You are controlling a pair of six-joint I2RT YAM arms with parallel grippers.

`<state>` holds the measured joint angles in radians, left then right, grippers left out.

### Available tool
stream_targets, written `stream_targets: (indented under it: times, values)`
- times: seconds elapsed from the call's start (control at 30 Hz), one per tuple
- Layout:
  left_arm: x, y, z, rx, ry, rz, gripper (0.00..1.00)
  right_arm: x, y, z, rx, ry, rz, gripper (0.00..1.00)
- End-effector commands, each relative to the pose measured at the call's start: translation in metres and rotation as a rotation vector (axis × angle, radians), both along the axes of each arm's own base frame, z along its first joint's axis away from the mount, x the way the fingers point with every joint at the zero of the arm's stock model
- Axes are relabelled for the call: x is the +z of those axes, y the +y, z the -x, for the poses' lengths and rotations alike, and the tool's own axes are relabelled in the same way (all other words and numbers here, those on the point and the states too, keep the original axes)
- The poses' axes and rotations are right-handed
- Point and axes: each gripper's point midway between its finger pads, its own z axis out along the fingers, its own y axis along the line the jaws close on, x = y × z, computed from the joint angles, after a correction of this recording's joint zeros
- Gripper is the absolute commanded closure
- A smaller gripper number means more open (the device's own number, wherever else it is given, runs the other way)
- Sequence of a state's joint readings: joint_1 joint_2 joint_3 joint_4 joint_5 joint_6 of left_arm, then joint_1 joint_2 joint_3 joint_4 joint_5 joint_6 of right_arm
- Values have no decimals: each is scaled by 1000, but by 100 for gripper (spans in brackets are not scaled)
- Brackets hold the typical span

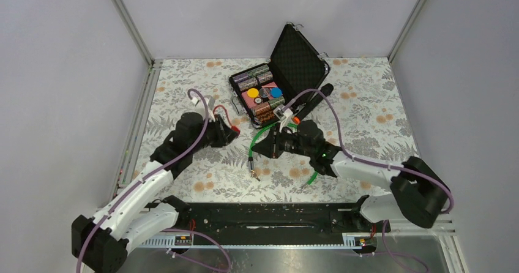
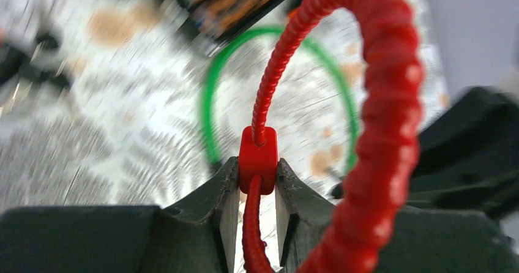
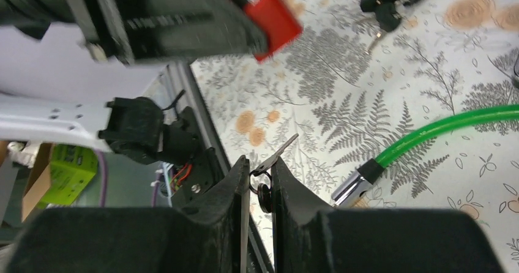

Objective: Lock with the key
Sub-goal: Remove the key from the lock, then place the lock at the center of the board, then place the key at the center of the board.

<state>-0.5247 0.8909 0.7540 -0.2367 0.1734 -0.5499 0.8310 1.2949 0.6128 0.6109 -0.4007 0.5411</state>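
Observation:
My right gripper moves down and to the left in the top view next, past the green cable's metal end. It will release the key where the floral table lies bare (image 1: 229,164) (image 3: 312,141).
My left gripper (image 1: 231,132) is shut on the small red body of a lock (image 2: 257,157), whose red ribbed cable loop (image 2: 392,101) arcs up in front of the left wrist camera. My right gripper (image 1: 264,145) faces it from the right, a short gap away. It is shut (image 3: 260,163) on the head and ring of the tiny silvery key (image 3: 280,151), whose blade sticks out past the fingertips. In the right wrist view the red lock body (image 3: 273,21) hangs above and beyond the key, apart from it.
A green cable (image 1: 255,139) with a metal end (image 3: 354,186) curls on the floral table under the right gripper. An open black case (image 1: 287,77) with coloured contents stands behind. Black-headed keys with an orange padlock (image 3: 384,7) lie near it.

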Motion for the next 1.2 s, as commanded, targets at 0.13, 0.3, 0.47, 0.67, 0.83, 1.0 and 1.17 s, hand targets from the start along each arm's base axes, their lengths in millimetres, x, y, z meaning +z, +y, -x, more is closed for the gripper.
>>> stream_targets:
  times: [0.13,0.3,0.47,0.67,0.83,1.0,1.17]
  values:
    - [-121,52,26,248,369,-15,95,-30,57,-22,-62,58,73,100]
    - [-151,68,35,314,427,-75,82,-66,89,-39,-110,86,143,100]
    - [-167,82,44,383,465,-96,81,-99,110,-36,-76,109,217,100]
    - [-183,87,51,418,510,-88,78,-131,125,-27,-34,145,279,100]
    - [-182,95,53,466,525,-94,40,-147,130,-16,10,166,349,100]
    - [-166,127,51,650,453,-98,30,-145,131,-6,68,194,403,92]
    - [-140,143,49,739,362,-60,28,-125,117,-2,63,167,422,59]
